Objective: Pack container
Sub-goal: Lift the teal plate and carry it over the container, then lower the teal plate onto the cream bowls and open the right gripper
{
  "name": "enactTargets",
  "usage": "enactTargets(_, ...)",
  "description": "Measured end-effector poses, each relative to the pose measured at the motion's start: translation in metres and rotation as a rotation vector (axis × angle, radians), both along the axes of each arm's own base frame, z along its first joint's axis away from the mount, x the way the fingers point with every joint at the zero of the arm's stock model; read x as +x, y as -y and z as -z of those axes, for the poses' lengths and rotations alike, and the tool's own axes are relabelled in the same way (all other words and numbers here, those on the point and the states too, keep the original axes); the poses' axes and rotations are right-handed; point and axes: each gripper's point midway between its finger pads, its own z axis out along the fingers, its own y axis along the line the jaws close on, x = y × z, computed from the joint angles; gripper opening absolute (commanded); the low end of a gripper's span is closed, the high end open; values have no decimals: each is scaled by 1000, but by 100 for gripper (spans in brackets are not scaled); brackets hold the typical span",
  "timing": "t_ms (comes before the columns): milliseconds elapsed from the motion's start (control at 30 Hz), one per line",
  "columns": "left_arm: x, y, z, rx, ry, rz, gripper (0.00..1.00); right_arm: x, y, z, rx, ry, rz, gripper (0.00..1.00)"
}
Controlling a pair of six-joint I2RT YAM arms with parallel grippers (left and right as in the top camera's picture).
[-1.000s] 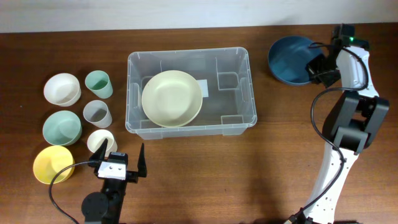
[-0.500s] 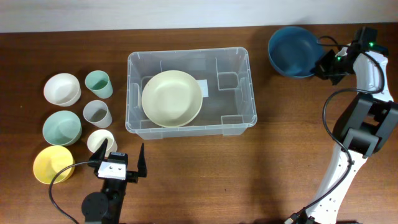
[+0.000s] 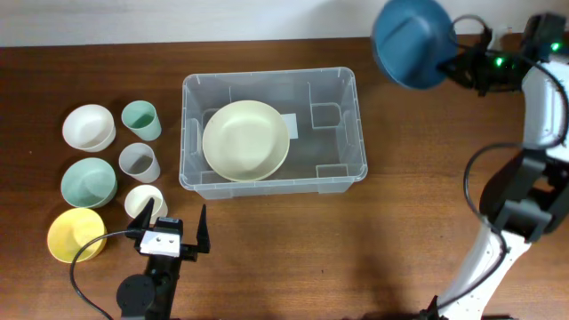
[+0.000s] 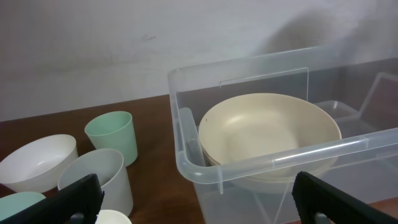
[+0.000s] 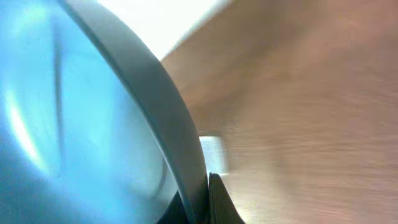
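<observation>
My right gripper moves to the left in the overhead view and down next, releasing the blue bowl (image 3: 411, 40) inside the cream bowl (image 3: 245, 140), as that one is empty.
The container (image 3: 356, 124) is a large clear plastic bin at the table's middle, with a cream bowl (image 3: 245, 140) inside its left half. It also shows in the left wrist view (image 4: 186, 163) with the cream bowl (image 4: 267, 124) in it. My right gripper (image 3: 459, 68) is shut on the rim of a dark blue bowl (image 3: 411, 40) and holds it in the air beyond the bin's far right corner. The blue bowl (image 5: 81, 112) fills the left part of the right wrist view, its rim pinched between the fingers (image 5: 202, 202). My left gripper (image 3: 176, 228) is open and empty near the front edge.
Left of the bin stand a white bowl (image 3: 89, 127), a pale green bowl (image 3: 88, 182), a yellow bowl (image 3: 76, 235), a green cup (image 3: 140, 119), a grey cup (image 3: 139, 162) and a cream cup (image 3: 145, 203). The right arm's column (image 3: 498, 222) rises at the right.
My right gripper has lifted the blue bowl off the table and swung it up and slightly left. The left arm has not moved.
</observation>
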Motion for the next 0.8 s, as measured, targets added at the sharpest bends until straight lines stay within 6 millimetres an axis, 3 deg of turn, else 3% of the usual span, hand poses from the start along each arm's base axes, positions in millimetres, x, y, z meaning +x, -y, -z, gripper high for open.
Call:
enactTargets(67, 0, 0, 0, 0, 0, 0, 100, -18, -42, -65, -52, 115, -75, 4)
enactTargets(100, 0, 0, 0, 0, 0, 0, 99, -36, -75, -100, -89, 173, -128, 4)
enactTargets(133, 0, 0, 0, 0, 0, 0, 99, -50, -104, -119, -130, 202, -173, 4)
enactTargets(200, 0, 0, 0, 0, 0, 0, 99, -69, -142, -129, -171, 206, -237, 4)
enactTargets(233, 0, 0, 0, 0, 0, 0, 99, -82, -174, -128, -204, 194, -297, 4)
enactTargets(300, 0, 0, 0, 0, 0, 0, 99, -91, -205, -119, -230, 173, -359, 4)
enactTargets(333, 0, 0, 0, 0, 0, 0, 99, -96, -230, -104, -265, 143, -407, 4)
enactTargets(567, 0, 0, 0, 0, 0, 0, 99, -101, -305, -27, -403, 8, -512, 4)
enactTargets(667, 0, 0, 0, 0, 0, 0, 99, -102, -325, 5, -424, -42, -545, 4)
enactTargets(800, 0, 0, 0, 0, 0, 0, 99, -100, -333, 46, -448, -127, -560, 4)
